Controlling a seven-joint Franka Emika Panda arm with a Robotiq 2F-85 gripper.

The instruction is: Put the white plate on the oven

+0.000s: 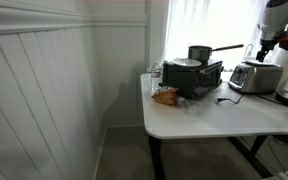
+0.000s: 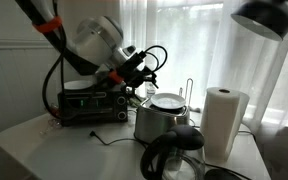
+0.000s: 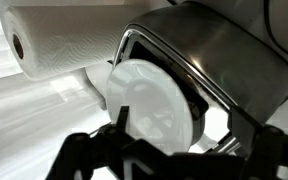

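The white plate's oven-side rim is still outward of and below my open fingers, so my gripper should go outward and down toward the toaster to that rim.
A white plate lies on top of the shiny silver toaster. In an exterior view its rim shows at the top of the toaster. My gripper is open, just above the toaster, with both fingers still above the plate and short of its rim. The fingers do not touch the plate yet. The gripper shows in both exterior views. The black oven stands apart from the toaster on the same table.
A grey pot with a long handle sits on the oven. A paper towel roll stands beside the toaster. A glass kettle is in front and a lamp hangs above. An orange packet lies by the oven.
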